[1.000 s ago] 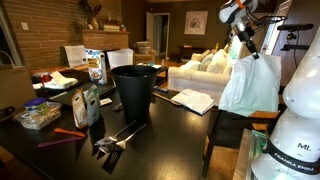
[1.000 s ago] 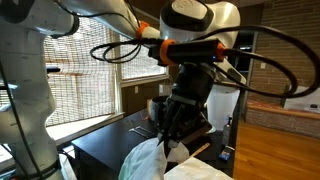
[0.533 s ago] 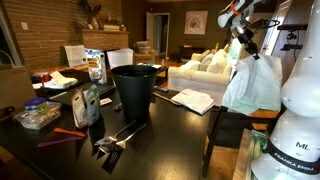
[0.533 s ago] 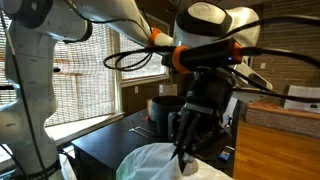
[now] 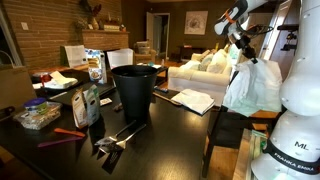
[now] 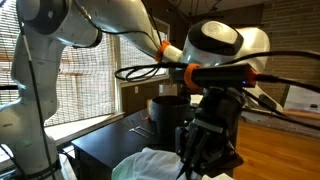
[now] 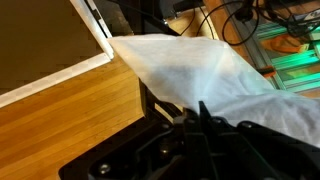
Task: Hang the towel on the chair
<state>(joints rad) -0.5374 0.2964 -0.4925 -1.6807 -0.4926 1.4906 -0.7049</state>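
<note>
Next, my gripper moves down over the dark slat of the chair (image 7: 150,98) and releases the towel's pinched edge there, because the towel already spreads above that slat.
The white towel (image 5: 250,88) hangs rumpled from my gripper (image 5: 242,55) at the right, above the dark chair (image 5: 226,128) beside the table. In an exterior view the towel (image 6: 148,164) bunches low in front of the gripper (image 6: 196,160). In the wrist view the towel (image 7: 205,62) spreads out from the shut fingers (image 7: 188,116), which pinch its edge. A dark slat of the chair (image 7: 150,98) shows under the cloth, over the wooden floor. Whether the towel rests on the chair back cannot be told.
A black bin (image 5: 134,90) stands on the dark table (image 5: 160,140), with a folded white cloth, a cereal box, packets, a plastic food container and utensils around it. A pale sofa (image 5: 200,70) is behind. The robot's white base (image 5: 295,130) stands at the right.
The gripper has moved a little to the right and lower with the towel still in it. The towel hangs closer over the chair.
</note>
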